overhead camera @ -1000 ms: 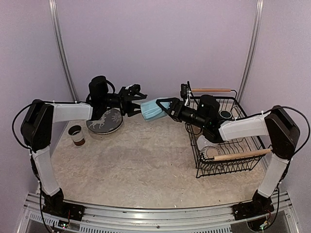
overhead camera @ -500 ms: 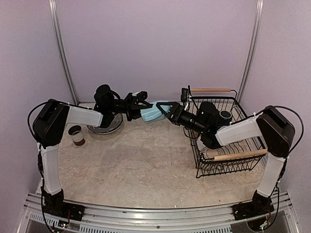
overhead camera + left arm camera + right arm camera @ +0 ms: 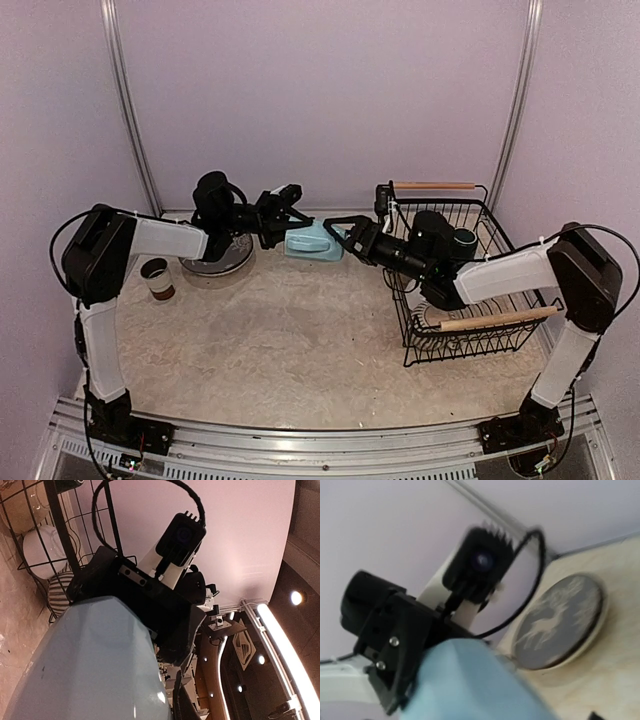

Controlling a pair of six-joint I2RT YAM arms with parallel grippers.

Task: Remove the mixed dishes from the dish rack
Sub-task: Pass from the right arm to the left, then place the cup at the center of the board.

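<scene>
I need to turn my left gripper downward, lower the light blue mug (image 3: pixel 313 243) onto the table beside the deer-pattern plate and release it there, because that spot is bare.
The light blue mug (image 3: pixel 313 243) hangs in the air above the back of the table, between my two grippers. My left gripper (image 3: pixel 290 222) is shut on its left end; the mug (image 3: pixel 85 665) fills the lower left of the left wrist view. My right gripper (image 3: pixel 336 240) faces it from the right, jaws spread wide around the mug's other end. In the right wrist view the mug (image 3: pixel 475 685) is a blur low down. The dish rack (image 3: pixel 512 262) stands at the right with a dark green mug (image 3: pixel 462 238) and a striped bowl (image 3: pixel 432 316) inside.
A dark deer-pattern plate (image 3: pixel 218 255) lies at the back left, partly under my left arm, and shows again as the plate (image 3: pixel 559 624). A brown-white cup (image 3: pixel 156 277) stands near the left wall. The rack's wooden handles (image 3: pixel 497 319) stick up. A white bowl (image 3: pixel 42 545) sits in the rack.
My left gripper reached right and closed on the mug. My right gripper's jaws have spread wider. The mug now sits slightly lower.
</scene>
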